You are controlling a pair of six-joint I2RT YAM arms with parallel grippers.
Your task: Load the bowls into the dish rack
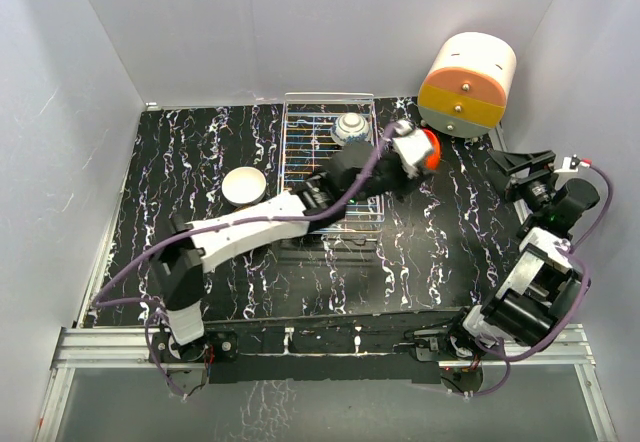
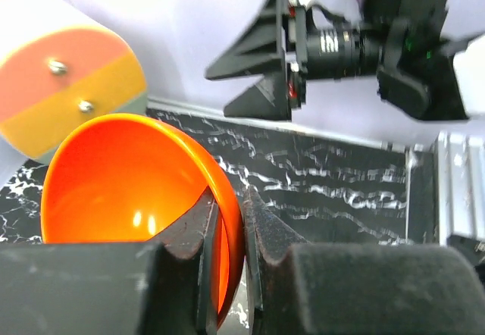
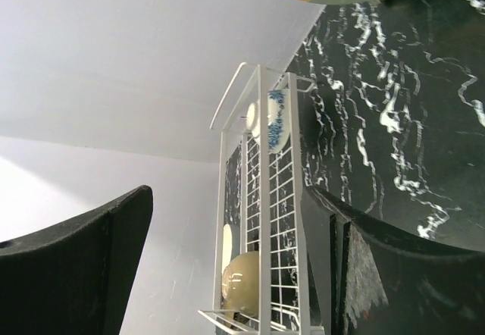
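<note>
Next, my left gripper will go to the left in the top view, down onto bare wires of the rack beside the patterned bowl, and release, as the patterned bowl takes the rack's back.
My left gripper (image 2: 231, 195) is shut on the rim of the red-orange bowl (image 2: 129, 176). One finger is inside the bowl and one outside. In the top view it (image 1: 418, 152) holds that bowl (image 1: 432, 148) just right of the wire dish rack (image 1: 300, 152), with the arm lying across the rack. A white bowl with blue pattern (image 1: 350, 127) sits in the rack's back part. A cream-white bowl (image 1: 244, 186) stands on the table left of the rack. My right gripper (image 1: 522, 174) is open and empty at the far right. A tan bowl (image 3: 250, 282) shows through the rack wires (image 3: 261, 198). The dark bowl is out of view.
A cream-and-orange cylindrical box (image 1: 467, 84) stands at the back right, close behind the red-orange bowl; it also shows in the left wrist view (image 2: 68, 85). White walls close the black marbled table (image 1: 430, 252) on three sides. The right arm's camera mount (image 2: 341, 43) faces the left gripper.
</note>
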